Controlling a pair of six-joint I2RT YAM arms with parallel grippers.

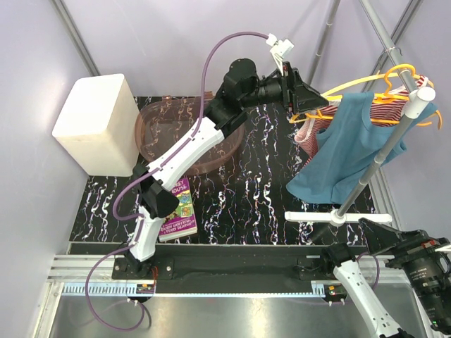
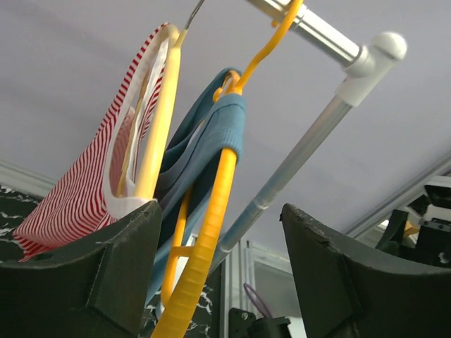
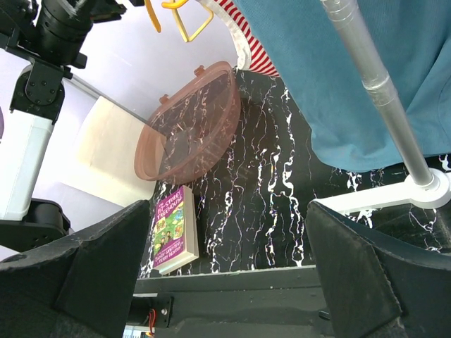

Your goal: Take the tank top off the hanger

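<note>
The left gripper eases closer to the blue strap next and closes there, since the bare part of the hanger below the blue strap (image 2: 213, 208) runs between its open fingers.
A blue tank top (image 1: 345, 151) hangs on a yellow hanger (image 1: 352, 84) from the silver rack pole (image 1: 384, 148) at the right. Beside it, a red-striped top (image 1: 310, 134) hangs on a second yellow hanger. My left gripper (image 1: 313, 105) is raised at the hangers' left ends and open. In the left wrist view the yellow hanger (image 2: 211, 232) with the blue tank top (image 2: 211, 134) runs between my open left gripper (image 2: 222, 211), nearer the left finger. My right gripper (image 1: 380, 236) is raised near the rack, open and empty (image 3: 227, 205), with the tank top (image 3: 338, 70) ahead of it.
A pink bowl (image 1: 158, 127) and a white block (image 1: 99, 123) stand at the back left. A purple book (image 1: 180, 211) lies near the left arm's base. The rack's white foot (image 1: 338, 217) rests on the black marbled table at the front right.
</note>
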